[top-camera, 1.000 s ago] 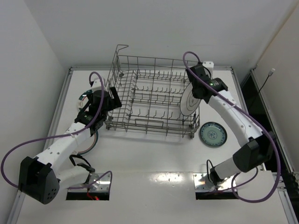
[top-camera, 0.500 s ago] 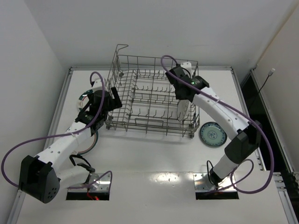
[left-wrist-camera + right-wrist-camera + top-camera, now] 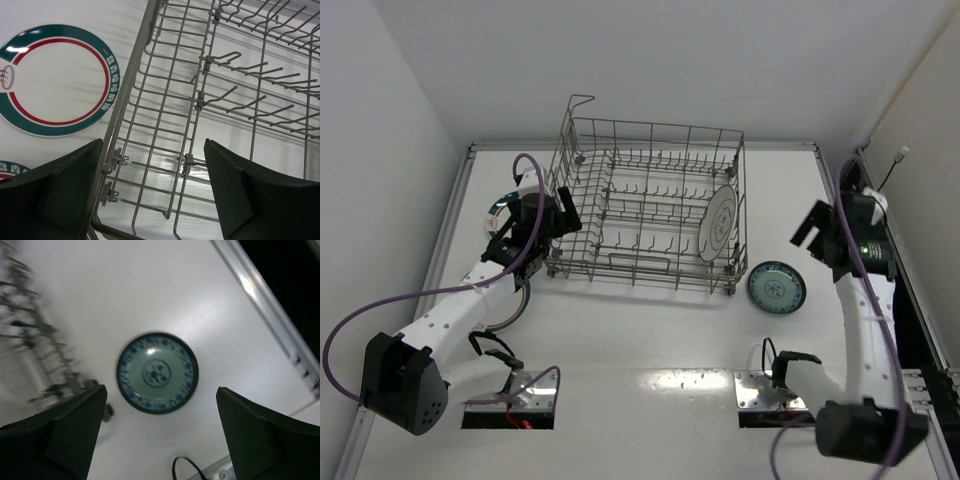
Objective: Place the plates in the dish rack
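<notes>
My right gripper will move down and back, tilting onto the teal plate's rail-side rim, because that edge is clear of the rack (image 3: 650, 205).
The dish rack (image 3: 650, 205) stands at the table's middle. A pale grey patterned plate (image 3: 718, 222) stands upright between the tines at its right end, free of both grippers. A smaller teal plate (image 3: 776, 287) lies flat on the table to the right of the rack. My right gripper (image 3: 817, 238) hovers open above the teal plate (image 3: 157, 372), nothing between its fingers (image 3: 160, 440). My left gripper (image 3: 560, 218) is open over the rack's left rim (image 3: 130, 95) and holds nothing (image 3: 155, 200). A white plate with green and red rim bands (image 3: 55, 80) lies beside the rack, and a second one's edge (image 3: 7, 167) peeks out.
The rack's raised wire handle loop (image 3: 578, 105) stands at its far left corner. White walls close in the table on the left and behind. A metal rail (image 3: 265, 305) runs along the table's right edge, with a dark drop beyond it.
My right gripper opened and let go of the pale grey plate, which now stands in the rack. The right arm swung right, to above the teal plate. The left arm has not moved.
</notes>
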`<state>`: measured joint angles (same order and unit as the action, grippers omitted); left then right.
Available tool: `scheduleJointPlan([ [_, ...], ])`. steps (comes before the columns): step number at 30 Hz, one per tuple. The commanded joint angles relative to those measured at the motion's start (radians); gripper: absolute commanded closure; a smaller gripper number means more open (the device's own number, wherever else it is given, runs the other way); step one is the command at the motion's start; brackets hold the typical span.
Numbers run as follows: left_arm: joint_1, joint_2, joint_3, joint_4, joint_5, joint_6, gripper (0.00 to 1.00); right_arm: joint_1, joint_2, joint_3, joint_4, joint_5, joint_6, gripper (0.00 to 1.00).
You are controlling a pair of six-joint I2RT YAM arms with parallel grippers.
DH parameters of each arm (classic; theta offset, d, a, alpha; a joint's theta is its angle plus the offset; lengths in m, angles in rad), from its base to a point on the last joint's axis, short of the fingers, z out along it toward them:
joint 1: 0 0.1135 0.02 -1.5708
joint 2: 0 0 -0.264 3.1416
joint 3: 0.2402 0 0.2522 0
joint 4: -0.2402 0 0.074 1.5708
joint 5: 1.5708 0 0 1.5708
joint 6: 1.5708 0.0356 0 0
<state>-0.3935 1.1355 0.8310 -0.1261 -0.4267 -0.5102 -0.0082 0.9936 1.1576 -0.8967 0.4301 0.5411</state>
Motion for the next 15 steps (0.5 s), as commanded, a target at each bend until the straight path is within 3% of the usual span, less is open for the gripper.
scheduleJointPlan([
  [1,-0.004,-0.011,0.020,0.025,-0.021,-0.011,0.22,-0.334,0.056,-0.246,0.091,-0.488,-0.117,0.12],
  [3,-0.004,-0.011,0.020,0.025,-0.021,-0.011,0.22,-0.578,0.108,-0.370,0.151,-0.714,-0.160,0.11],
  [4,-0.004,-0.011,0.020,0.025,-0.021,-0.011,0.22,-0.619,0.132,-0.398,0.166,-0.752,-0.174,0.11],
  [6,-0.004,-0.011,0.020,0.025,-0.021,-0.011,0.22,-0.653,0.229,-0.435,0.206,-0.838,-0.175,0.11],
  [12,-0.004,-0.020,0.020,0.025,-0.012,-0.011,0.22,-0.713,0.355,-0.554,0.304,-0.835,-0.141,0.11],
  [15,-0.004,-0.020,0.020,0.025,-0.012,-0.011,0.22,-0.713,0.405,-0.653,0.412,-0.915,-0.121,0.25],
])
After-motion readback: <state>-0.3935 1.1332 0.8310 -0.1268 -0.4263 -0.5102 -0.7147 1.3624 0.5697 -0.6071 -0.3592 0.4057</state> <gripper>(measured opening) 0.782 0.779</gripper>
